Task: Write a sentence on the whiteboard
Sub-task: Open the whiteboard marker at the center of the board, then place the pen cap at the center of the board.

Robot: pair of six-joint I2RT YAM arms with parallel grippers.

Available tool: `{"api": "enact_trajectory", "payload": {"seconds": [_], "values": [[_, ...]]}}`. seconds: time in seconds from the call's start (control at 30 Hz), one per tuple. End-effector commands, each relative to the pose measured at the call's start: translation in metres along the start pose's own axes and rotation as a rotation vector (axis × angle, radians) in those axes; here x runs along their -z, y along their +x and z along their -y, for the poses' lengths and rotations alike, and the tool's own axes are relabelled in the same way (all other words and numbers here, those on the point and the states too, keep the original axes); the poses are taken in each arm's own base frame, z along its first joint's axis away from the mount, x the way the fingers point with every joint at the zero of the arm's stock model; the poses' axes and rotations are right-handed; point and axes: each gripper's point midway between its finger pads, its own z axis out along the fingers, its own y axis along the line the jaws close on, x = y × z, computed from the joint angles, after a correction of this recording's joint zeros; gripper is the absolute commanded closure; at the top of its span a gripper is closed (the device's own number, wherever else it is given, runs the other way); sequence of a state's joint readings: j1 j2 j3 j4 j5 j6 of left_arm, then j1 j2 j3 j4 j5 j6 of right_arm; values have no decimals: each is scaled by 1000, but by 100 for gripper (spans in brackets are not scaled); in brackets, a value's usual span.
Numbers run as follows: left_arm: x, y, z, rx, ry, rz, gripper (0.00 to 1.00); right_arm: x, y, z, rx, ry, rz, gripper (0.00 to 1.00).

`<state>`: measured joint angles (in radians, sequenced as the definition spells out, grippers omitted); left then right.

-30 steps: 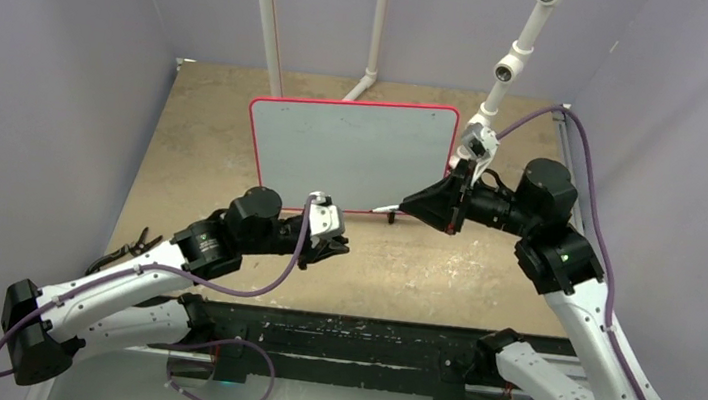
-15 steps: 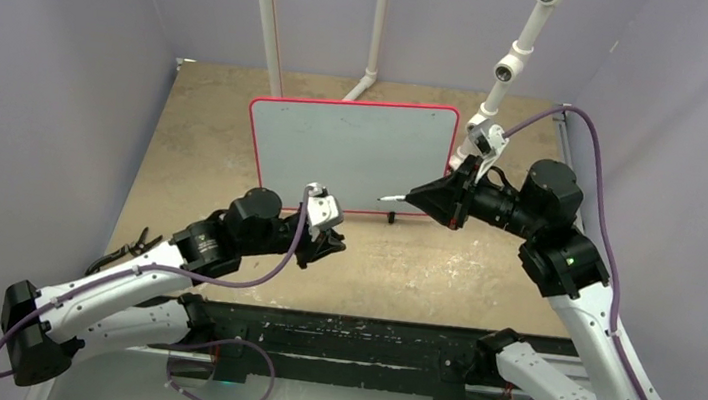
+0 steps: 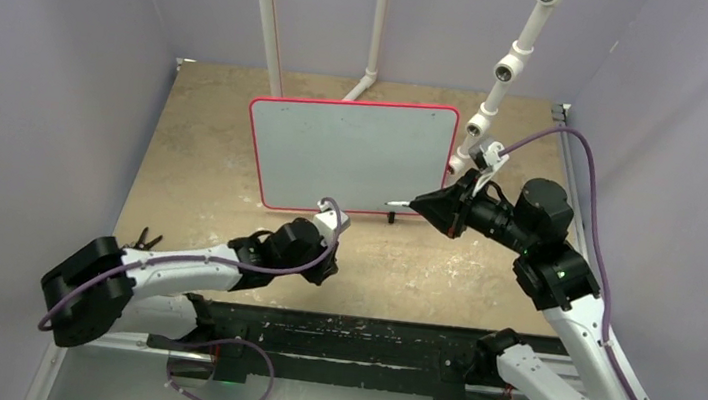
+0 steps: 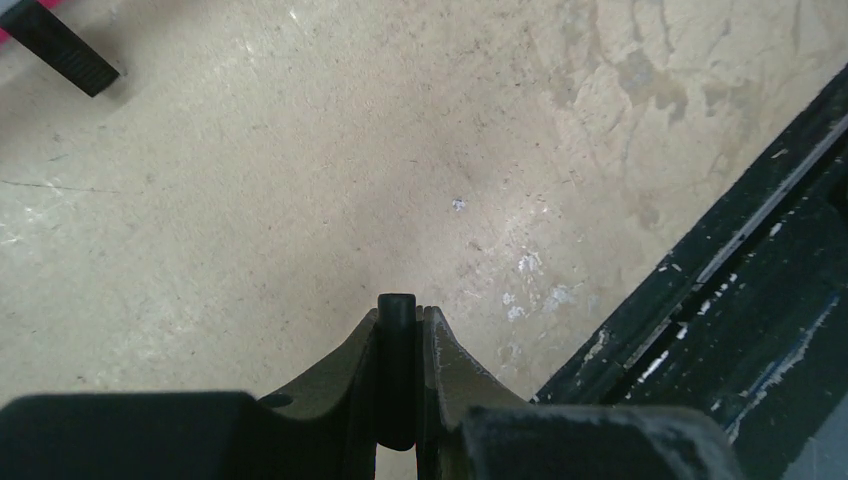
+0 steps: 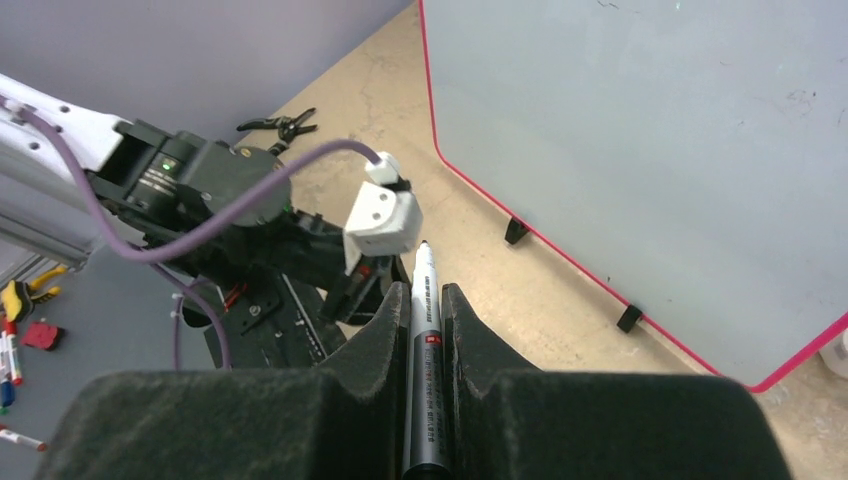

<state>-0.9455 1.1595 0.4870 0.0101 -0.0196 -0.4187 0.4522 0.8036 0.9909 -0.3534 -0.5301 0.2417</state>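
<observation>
My left gripper lowers the short black marker cap onto the bare table in front of the whiteboard (image 3: 355, 155) next, then releases it.
The whiteboard (image 3: 355, 155) stands upright at the back of the table; its face is blank and no sentence shows on it. It also fills the upper right of the right wrist view (image 5: 650, 150). My right gripper (image 3: 427, 207) is shut on a silver and white marker (image 5: 424, 340), which is uncapped, its tip (image 3: 394, 204) pointing left, just off the board's lower right part. My left gripper (image 3: 326, 249) hangs low over the table in front of the board, shut on a short black marker cap (image 4: 397, 370). One black board foot (image 4: 60, 52) shows in the left wrist view.
White pipes (image 3: 271, 25) rise behind the board, and a jointed pipe (image 3: 505, 71) at the back right. Black pliers (image 3: 142, 237) lie at the table's left edge. A black rail (image 3: 355, 333) runs along the near edge. Loose markers (image 5: 8, 358) lie off the table.
My left arm has dropped low and stretched out flat, its gripper now near the table surface. My right gripper has drawn slightly right and back with the marker.
</observation>
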Motion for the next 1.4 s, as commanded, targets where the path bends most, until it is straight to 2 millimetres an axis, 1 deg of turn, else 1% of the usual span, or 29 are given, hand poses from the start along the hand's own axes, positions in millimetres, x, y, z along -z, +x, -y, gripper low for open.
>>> {"api": "enact_trajectory", "payload": {"seconds": [0.0,0.03,0.17,0.33,0.5,0.6,0.73,0.87,0.9,1.0,1.07,1.1,1.27,1.3,1.37], "values": [[-21,-13,4,46,-25,76,100,4,-15,-5,49,-15,90,100],[-24,-13,3,47,-26,78,100,4,-13,-6,50,-21,93,100],[-41,-1,-1,57,-42,46,100,5,-8,-5,47,-18,88,100],[-54,13,-7,76,-66,14,100,4,-6,-3,50,-15,84,100],[-63,22,-13,85,-96,-13,100,1,-6,-3,49,-24,82,100],[-62,23,-16,86,-116,-21,100,1,-6,-2,48,-23,83,100],[-56,17,-17,89,-126,-1,81,-1,-5,-1,44,-20,81,100],[-51,8,-14,93,-122,19,61,-2,-6,-1,42,-21,84,100],[-49,6,-14,93,-123,22,58,-2,-6,-1,42,-22,85,100],[-42,-10,-9,92,-115,54,49,-2,-7,0,41,-18,86,100],[-36,-21,-5,89,-106,75,31,-2,-7,0,40,-14,87,100],[-32,-27,-3,84,-101,83,28,-2,-7,0,39,-13,86,100],[-7,-61,1,63,-99,127,23,0,-7,0,37,-7,90,100],[0,-63,-1,55,-113,112,22,0,-7,1,36,-5,90,100],[16,-81,-4,35,-129,133,21,0,-8,0,37,-5,91,100]]}}
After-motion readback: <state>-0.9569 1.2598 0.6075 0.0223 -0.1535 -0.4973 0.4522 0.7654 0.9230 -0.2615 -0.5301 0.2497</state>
